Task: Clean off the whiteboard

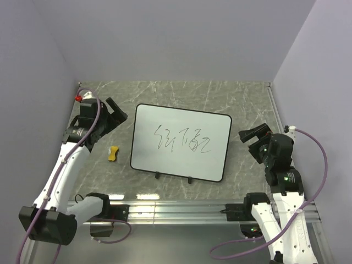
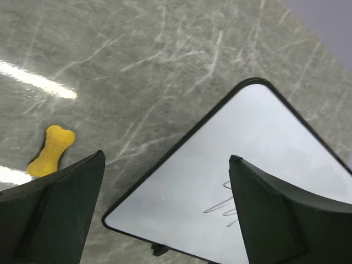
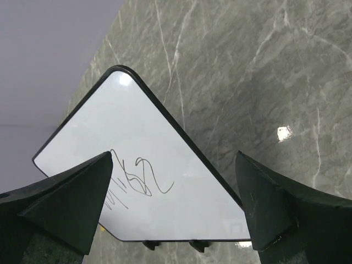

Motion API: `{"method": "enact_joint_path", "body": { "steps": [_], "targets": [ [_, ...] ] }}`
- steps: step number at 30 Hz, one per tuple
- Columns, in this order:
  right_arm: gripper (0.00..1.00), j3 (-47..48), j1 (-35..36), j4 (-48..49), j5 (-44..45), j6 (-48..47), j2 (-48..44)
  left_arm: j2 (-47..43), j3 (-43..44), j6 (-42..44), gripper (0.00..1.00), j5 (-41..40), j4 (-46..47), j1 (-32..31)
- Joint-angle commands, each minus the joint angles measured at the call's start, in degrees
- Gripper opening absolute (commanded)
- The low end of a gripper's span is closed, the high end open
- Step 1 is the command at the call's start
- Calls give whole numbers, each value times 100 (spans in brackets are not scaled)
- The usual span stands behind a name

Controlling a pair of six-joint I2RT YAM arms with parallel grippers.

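My left gripper moves back and down next, turning to straddle the narrow middle of the yellow sponge [image 1: 113, 153], because the whiteboard [image 1: 181, 142] still has dark scribbles to wipe.
The whiteboard [image 1: 181, 142] lies flat in the middle of the marble table, with dark scribbles across its middle and two black feet on its near edge. It also shows in the left wrist view [image 2: 242, 176] and the right wrist view [image 3: 137, 165]. A small yellow bone-shaped sponge [image 1: 113, 153] lies just left of the board, also in the left wrist view [image 2: 50, 150]. My left gripper [image 1: 117, 114] is open and empty, above the table beside the board's far left corner. My right gripper [image 1: 254, 137] is open and empty, just right of the board's right edge.
The grey marble tabletop [image 1: 187, 93] is closed in by lilac walls at the back and both sides. A metal rail [image 1: 181, 212] with the arm bases runs along the near edge.
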Motion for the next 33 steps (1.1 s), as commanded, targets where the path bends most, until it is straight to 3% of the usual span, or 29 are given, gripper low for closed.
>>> {"method": "enact_joint_path", "body": {
  "steps": [1, 7, 13, 22, 27, 33],
  "targets": [
    [99, 193, -14, -109, -135, -196, -107, 169, 270, 345, 99, -396, -294, -30],
    [99, 456, -14, -390, -250, -556, -230, 336, 306, 582, 99, -789, -408, -47],
    [96, 825, -23, -750, -1032, -1005, -327, 1021, 271, 837, 99, -1284, -857, 137],
    [95, 1643, -23, -1533, -1286, -1234, -599, 1575, -388, 1602, 99, -968, -260, 603],
    [94, 1661, -23, -1841, -1322, -1356, -626, 1646, -678, 1496, 98, -450, 47, 612],
    [94, 1705, -23, -2025, -1138, -1541, -740, 1786, -1188, 1224, 97, -379, 232, 594]
  ]
}}
